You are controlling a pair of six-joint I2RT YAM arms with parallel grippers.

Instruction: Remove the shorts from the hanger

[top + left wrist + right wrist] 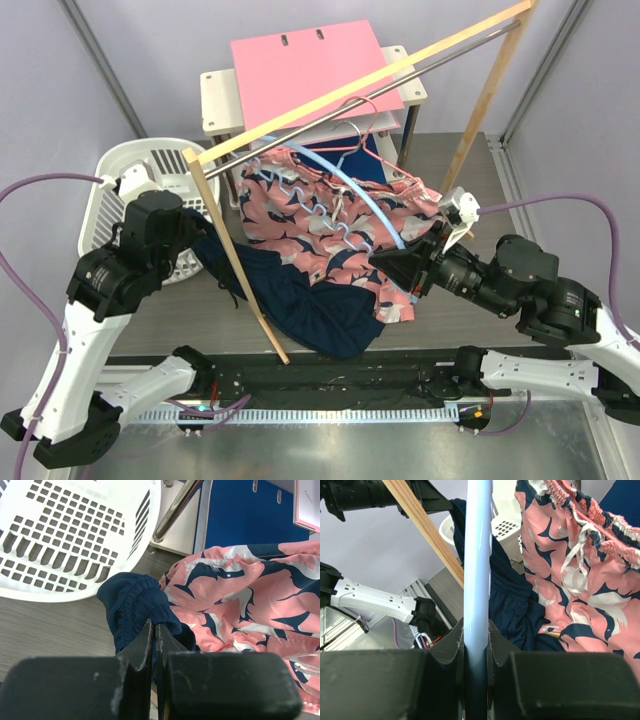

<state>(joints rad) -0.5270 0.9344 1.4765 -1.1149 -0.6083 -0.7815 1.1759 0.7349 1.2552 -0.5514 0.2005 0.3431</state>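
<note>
The wooden post is left of my right gripper in the top view, so I will next shift my right gripper toward it and release the hanger's bar (477, 555), clear of navy shorts.
The salmon pink printed shorts (320, 220) lie under a light blue hanger (362, 195) below the rack's rod. The navy shorts (300, 300) spread from under them toward the front. My left gripper (200, 238) is by the basket, shut on a bunched edge of the navy shorts (135, 600), with the pink shorts (240, 595) to its right. My right gripper (388, 262) is shut on the light blue hanger's bar (477, 555); in the right wrist view the pink shorts (580, 580) and navy shorts (515, 605) hang just right of the bar.
A white laundry basket (150, 200) stands at the left, also in the left wrist view (65, 530). A wooden rack post (235, 260) slants across the front, with a metal rod (330, 105) above. A pink board (300, 65) lies on a white stool behind.
</note>
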